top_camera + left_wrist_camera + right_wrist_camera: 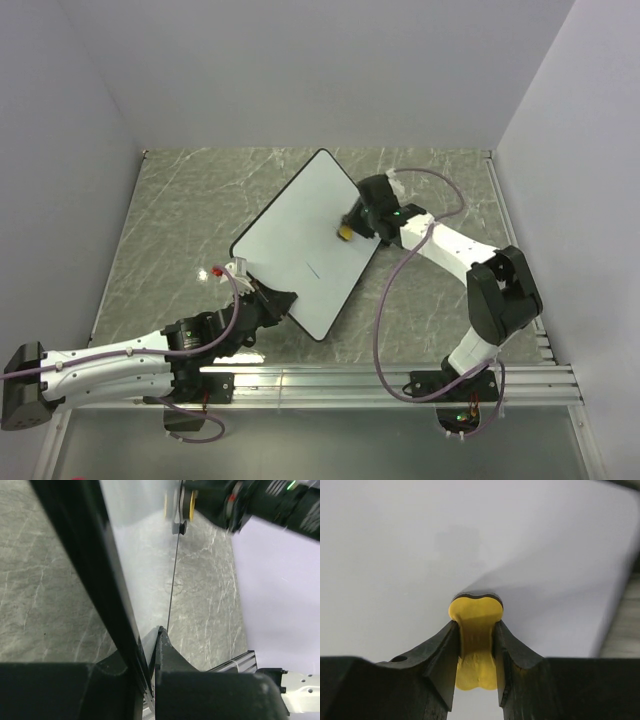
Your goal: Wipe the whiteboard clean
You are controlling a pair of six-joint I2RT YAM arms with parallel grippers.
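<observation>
My right gripper will rub the eraser to and fro over the whiteboard's white side beyond the blue stroke [313, 268], then release it there, as its felt faces the whiteboard.
The whiteboard [300, 235] is held slantwise above the table, its glossy white face up and a short blue stroke [313, 268] near its middle. My left gripper [270, 298] is shut on the board's near-left black rim. In the left wrist view the rim [100, 580] runs between the fingers of this gripper [150, 647]. My right gripper [354, 226] is shut on the small yellow bone-shaped eraser [344, 232] at the board's right side. In the right wrist view the eraser [476, 611] sits pinched at its waist by that gripper [475, 625], its dark felt edge against the white board [420, 555].
The grey marble table [180, 210] is walled in by white panels on the left, back and right. An aluminium rail [400, 380] runs along the near edge by the arm bases. The right arm's cable [384, 300] loops over the table near the board's right corner.
</observation>
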